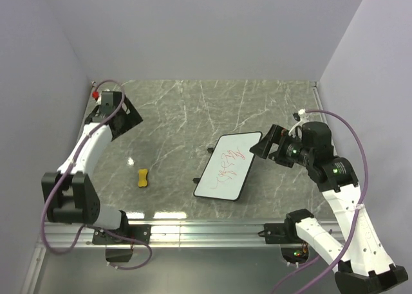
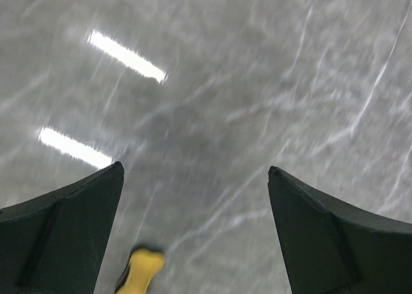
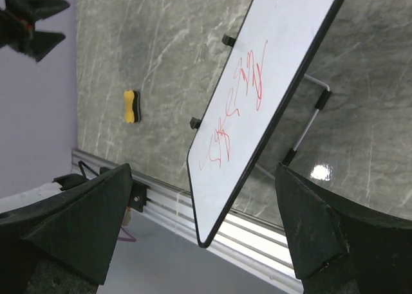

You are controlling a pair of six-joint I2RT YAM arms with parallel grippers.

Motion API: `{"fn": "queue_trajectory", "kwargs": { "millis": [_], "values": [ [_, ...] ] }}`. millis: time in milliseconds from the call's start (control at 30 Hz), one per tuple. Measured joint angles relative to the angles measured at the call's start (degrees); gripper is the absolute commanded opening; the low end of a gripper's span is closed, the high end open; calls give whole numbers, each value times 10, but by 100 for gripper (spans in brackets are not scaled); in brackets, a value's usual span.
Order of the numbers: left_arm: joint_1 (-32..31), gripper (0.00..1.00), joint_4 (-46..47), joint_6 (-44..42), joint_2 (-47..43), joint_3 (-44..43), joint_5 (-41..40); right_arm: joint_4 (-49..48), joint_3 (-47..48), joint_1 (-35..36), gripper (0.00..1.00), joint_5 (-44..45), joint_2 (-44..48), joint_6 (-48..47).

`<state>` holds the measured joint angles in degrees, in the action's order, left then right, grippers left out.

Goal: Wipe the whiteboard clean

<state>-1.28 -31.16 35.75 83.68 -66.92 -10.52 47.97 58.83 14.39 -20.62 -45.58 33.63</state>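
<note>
The yellow eraser is below my left gripper, nearer the bar. My left gripper should go back and down, fingers astride the eraser's middle (image 1: 143, 177), slimmer than both its ends.
The whiteboard (image 1: 226, 166) stands right of the table's middle, propped at a tilt on a wire stand, with red scribbles on its face. It takes up the middle of the right wrist view (image 3: 257, 101). My right gripper (image 1: 262, 143) is open and empty, just off the board's far right corner and not touching it; in its own view the gripper (image 3: 203, 168) has its fingers wide apart. A small yellow eraser (image 1: 143, 177) lies on the table left of the board. My left gripper (image 1: 131, 118) is open and empty at the far left, above the table, with the eraser (image 2: 140, 271) at the bottom of its view.
An aluminium rail (image 1: 193, 229) runs along the near table edge. Pale walls close in the left, back and right sides. A small red part (image 1: 95, 94) sits on my left arm. The board's wire stand (image 3: 309, 120) juts out behind it.
</note>
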Motion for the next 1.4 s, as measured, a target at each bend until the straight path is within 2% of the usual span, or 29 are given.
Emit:
{"fn": "queue_trajectory", "kwargs": {
  "millis": [167,367,500,700,800,900,1133,1400],
  "values": [
    [-5,99,-58,17,-95,55,8,1,-20,1,93,6,5,3],
    [-19,99,-80,40,-130,145,19,-25,-43,1,86,24,-17,14],
    [-40,98,-94,54,-132,181,29,-61,-62,1,81,30,-60,30],
    [-82,97,-90,62,-130,193,32,-122,-72,1,68,36,-153,58],
    [-86,97,-89,66,-121,193,32,-150,-70,1,55,36,-201,71],
    [-87,96,-85,71,-114,198,32,-167,-65,1,48,36,-243,78],
    [-99,93,-63,77,-87,216,32,-176,-65,1,25,37,-260,76],
    [-145,78,-66,109,-67,227,9,-182,-60,1,20,32,-260,81]
  ]
}}
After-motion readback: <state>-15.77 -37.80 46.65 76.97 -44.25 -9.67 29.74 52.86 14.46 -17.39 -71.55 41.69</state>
